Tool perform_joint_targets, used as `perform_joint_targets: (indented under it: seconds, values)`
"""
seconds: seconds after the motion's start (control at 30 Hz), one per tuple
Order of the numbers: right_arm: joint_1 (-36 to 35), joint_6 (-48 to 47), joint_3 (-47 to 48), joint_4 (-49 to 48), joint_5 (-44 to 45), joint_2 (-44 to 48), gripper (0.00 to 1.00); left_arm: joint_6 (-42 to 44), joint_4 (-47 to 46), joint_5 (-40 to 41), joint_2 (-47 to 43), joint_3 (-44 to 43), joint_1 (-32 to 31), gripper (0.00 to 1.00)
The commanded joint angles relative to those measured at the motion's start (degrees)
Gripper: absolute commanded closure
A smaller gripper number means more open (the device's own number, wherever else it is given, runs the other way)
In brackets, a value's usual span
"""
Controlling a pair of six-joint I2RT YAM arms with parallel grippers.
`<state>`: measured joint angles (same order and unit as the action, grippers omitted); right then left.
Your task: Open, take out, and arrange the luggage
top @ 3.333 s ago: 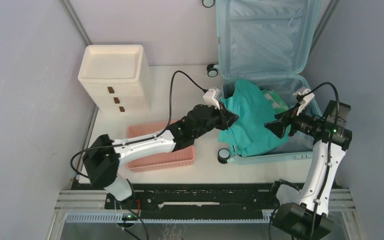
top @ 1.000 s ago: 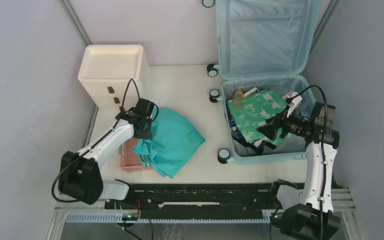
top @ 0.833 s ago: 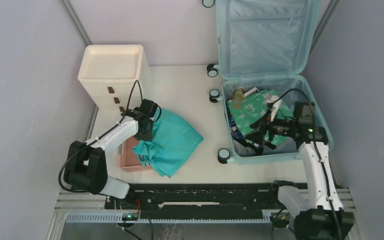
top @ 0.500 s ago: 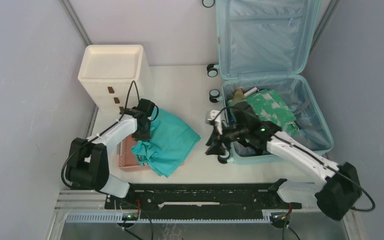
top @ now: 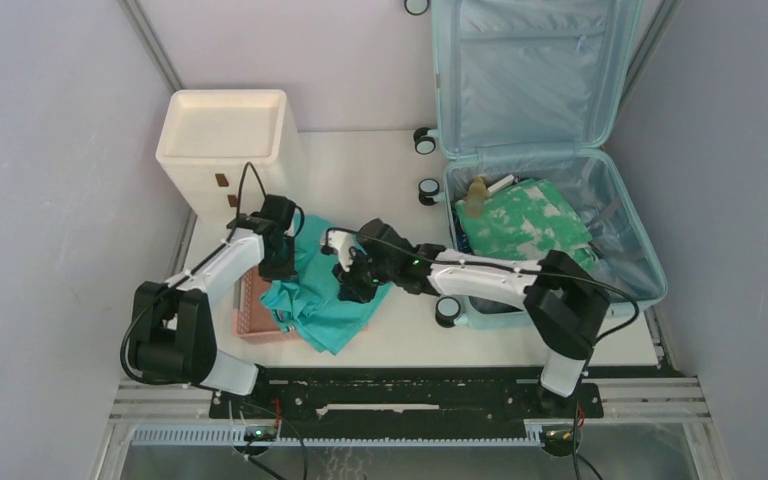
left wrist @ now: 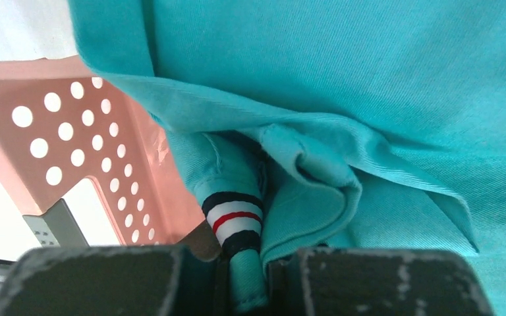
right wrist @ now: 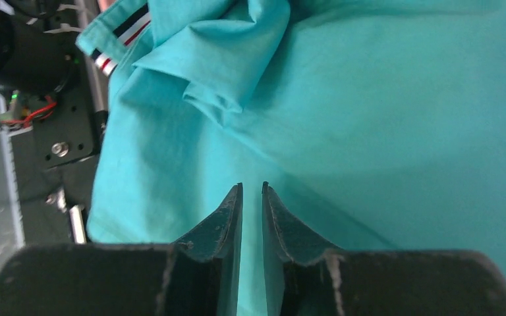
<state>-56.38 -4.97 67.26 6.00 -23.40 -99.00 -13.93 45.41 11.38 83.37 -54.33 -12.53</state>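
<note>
I will next move the teal shirt's sleeve toward the luggage with my left gripper, over the pink basket beside its perforated side, because the basket's end is still bare there.
The luggage lies open at the right, its lid upright against the back wall. A green-and-white patterned garment fills its base. A teal shirt lies on the table, draped over the pink basket. My left gripper is at the shirt's left edge. It is shut on the sleeve, just below the striped cuff. My right gripper reaches across over the shirt's middle. Its jaws stand almost together with a thin slit, teal cloth beneath.
A cream drawer cabinet stands at the back left. The pink basket's perforated wall shows beside my left fingers. A tan item sits in the suitcase's far-left corner. The black base rail runs along the front edge.
My right arm swung left out of the suitcase to the teal shirt, its jaws narrowing on the way. My left gripper kept its hold and moved far left and down.
</note>
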Motion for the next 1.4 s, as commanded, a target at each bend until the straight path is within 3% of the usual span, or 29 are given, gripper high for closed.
perform_joint_targets:
  seconds: [0.0,0.1,0.3,0.5,0.67,0.9,1.0,1.07,1.2,1.37]
  values:
    - [-2.7,0.7,5.3,0.8,7.6,-4.9,0.77,0.7,0.8,-2.3,-2.9,-0.3,0.9,0.99]
    - [-2.2,-0.2,6.6,5.8,9.2,-7.1,0.78,0.5,0.1,-5.8,-4.4,0.4,1.1,0.99]
    - [2.1,-3.4,3.6,15.0,12.7,-4.3,0.81,-1.2,-4.9,-20.3,-5.1,2.3,0.4,1.00]
    - [5.3,-6.6,-2.0,18.0,13.8,2.9,0.80,-4.2,-9.7,-24.0,-2.2,2.6,-7.0,0.99]
    - [6.2,-9.5,-3.7,20.3,7.8,8.8,0.76,-6.8,-12.4,-21.5,-4.0,3.6,-8.7,1.00]
    - [5.0,-8.6,-1.4,18.9,-7.2,14.6,0.60,-8.1,-12.0,-20.2,-14.7,5.4,-8.7,1.00]
    - [5.1,-6.0,0.5,17.5,-9.9,14.7,0.57,-8.4,-11.4,-18.8,-19.1,5.9,-8.7,1.00]
    - [5.5,-4.6,1.5,16.5,-8.5,13.4,0.57,-7.8,-10.2,-16.6,-19.7,6.1,-8.5,1.00]
    - [7.2,0.2,1.9,11.9,2.9,7.8,0.58,-6.6,-8.8,-15.2,-14.9,6.8,-7.1,0.99]
    - [8.3,3.3,4.7,9.3,10.2,-3.3,0.63,-6.4,-8.8,-6.3,-8.6,7.5,-5.4,0.99]
